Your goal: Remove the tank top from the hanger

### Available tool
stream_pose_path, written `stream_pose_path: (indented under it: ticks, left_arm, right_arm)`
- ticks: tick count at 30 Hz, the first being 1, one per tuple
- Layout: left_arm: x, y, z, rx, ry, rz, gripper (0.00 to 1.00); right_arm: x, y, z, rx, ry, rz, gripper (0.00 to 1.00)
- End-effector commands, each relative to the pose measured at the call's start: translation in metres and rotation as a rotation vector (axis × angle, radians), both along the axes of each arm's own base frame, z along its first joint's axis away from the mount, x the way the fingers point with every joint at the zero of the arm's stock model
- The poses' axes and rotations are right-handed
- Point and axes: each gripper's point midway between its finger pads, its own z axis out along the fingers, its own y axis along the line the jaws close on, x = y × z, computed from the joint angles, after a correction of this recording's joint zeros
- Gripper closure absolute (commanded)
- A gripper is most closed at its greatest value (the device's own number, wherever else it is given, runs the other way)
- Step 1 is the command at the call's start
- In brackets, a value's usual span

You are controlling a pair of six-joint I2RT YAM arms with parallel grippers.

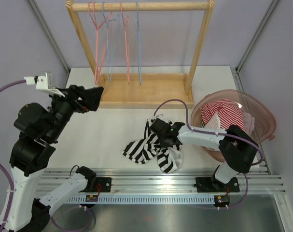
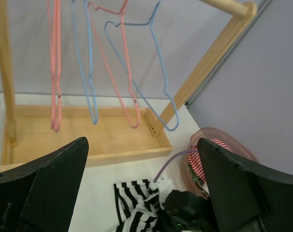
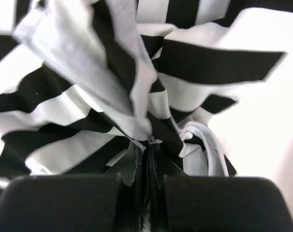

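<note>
The pink basket already holding clothes (image 1: 225, 117) stands to the right of my right gripper in the top view, so next my right gripper needs to lift the fold of the tank top, cross over, lower and release.
The black-and-white striped tank top (image 1: 148, 147) lies bunched on the white table in front of the rack; it also shows in the left wrist view (image 2: 136, 208). My right gripper (image 1: 161, 137) is shut on a fold of it, and the cloth (image 3: 117, 96) is pinched between the closed fingers (image 3: 64, 203) and fills the right wrist view. Bare pink and blue hangers (image 1: 115, 43) hang from the wooden rack's (image 1: 136, 6) rod, with no garment on them. My left gripper (image 1: 94, 99) is open and empty, raised at the left near the rack's base, its fingers (image 2: 45, 188) wide apart.
The rack's wooden base tray (image 1: 144, 92) sits at the back of the table. A pink translucent basket (image 1: 262, 113) with red-and-white striped clothes (image 1: 223, 113) stands at the right. A purple cable (image 1: 173, 104) loops above my right arm.
</note>
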Motion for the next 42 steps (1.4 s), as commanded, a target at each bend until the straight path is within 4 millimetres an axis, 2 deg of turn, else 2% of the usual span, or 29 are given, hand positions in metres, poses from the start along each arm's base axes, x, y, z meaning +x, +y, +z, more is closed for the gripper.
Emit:
stream_pose_path:
  ticks: [1,4,8,9,10,12,13,14,17,19,20,23,25,27,28,30,31,34,36,37,40,42]
  left_arm:
    - [-0.002,0.020,-0.037,0.065,0.014,0.087,0.01]
    - [-0.004,0.032,-0.062,0.093,0.028,0.138,0.01]
    - [-0.008,0.043,-0.087,0.155,0.066,0.173,0.01]
    - [-0.010,0.049,-0.095,0.192,0.079,0.190,0.01]
    - [-0.010,0.049,-0.096,0.207,0.075,0.191,0.01]
    - [-0.011,0.060,-0.111,0.254,0.107,0.236,0.01]
    - [-0.011,0.065,-0.115,0.275,0.112,0.253,0.01]
    - [-0.009,0.069,-0.126,0.297,0.136,0.277,0.01]
    - [-0.010,0.075,-0.134,0.308,0.127,0.305,0.01]
    - [-0.007,0.075,-0.145,0.334,0.132,0.306,0.01]
    - [-0.006,0.076,-0.147,0.339,0.131,0.312,0.01]
    - [-0.003,0.077,-0.154,0.346,0.143,0.327,0.01]
    - [-0.001,0.075,-0.159,0.347,0.151,0.323,0.01]
    - [0.002,0.075,-0.163,0.347,0.163,0.330,0.01]
    - [0.004,0.075,-0.168,0.355,0.180,0.334,0.01]
    - [0.005,0.077,-0.171,0.352,0.195,0.351,0.01]
    - [0.006,0.077,-0.173,0.356,0.205,0.356,0.01]
    - [0.008,0.081,-0.176,0.360,0.225,0.383,0.01]
    - [0.008,0.084,-0.174,0.363,0.227,0.401,0.01]
    - [0.007,0.086,-0.173,0.362,0.225,0.406,0.01]
    - [0.003,0.089,-0.172,0.351,0.209,0.414,0.01]
    - [-0.001,0.091,-0.170,0.339,0.194,0.420,0.01]
  right_arm:
    - [0.020,-0.002,0.064,0.078,-0.169,-0.043,1.00]
    - [0.036,-0.020,0.116,0.087,-0.247,-0.086,1.00]
    - [0.060,-0.059,0.187,0.055,-0.373,-0.186,1.00]
    - [0.067,-0.078,0.210,0.056,-0.415,-0.245,1.00]
    - [0.071,-0.089,0.217,0.051,-0.439,-0.281,1.00]
    - [0.075,-0.110,0.243,0.052,-0.487,-0.336,1.00]
    - [0.079,-0.133,0.258,0.046,-0.525,-0.400,1.00]
    - [0.080,-0.144,0.274,0.048,-0.552,-0.433,1.00]
    - [0.081,-0.191,0.310,0.006,-0.632,-0.574,1.00]
    - [0.079,-0.217,0.324,-0.044,-0.671,-0.650,1.00]
    - [0.074,-0.235,0.332,-0.078,-0.682,-0.703,1.00]
    - [0.065,-0.279,0.338,-0.165,-0.698,-0.837,1.00]
    - [0.057,-0.297,0.341,-0.188,-0.702,-0.893,1.00]
    - [0.053,-0.314,0.340,-0.191,-0.703,-0.935,1.00]
    - [0.055,-0.311,0.335,-0.162,-0.679,-0.910,1.00]
    - [0.060,-0.317,0.316,-0.172,-0.618,-0.927,1.00]
    - [0.066,-0.310,0.303,-0.140,-0.575,-0.910,1.00]
    - [0.086,-0.297,0.237,-0.083,-0.413,-0.899,1.00]
    - [0.095,-0.294,0.205,-0.062,-0.350,-0.923,0.99]
    - [0.098,-0.292,0.190,-0.025,-0.318,-0.940,0.98]
    - [0.106,-0.290,0.128,-0.013,-0.204,-0.966,0.96]
    - [0.107,-0.289,0.095,-0.038,-0.125,-0.971,0.96]
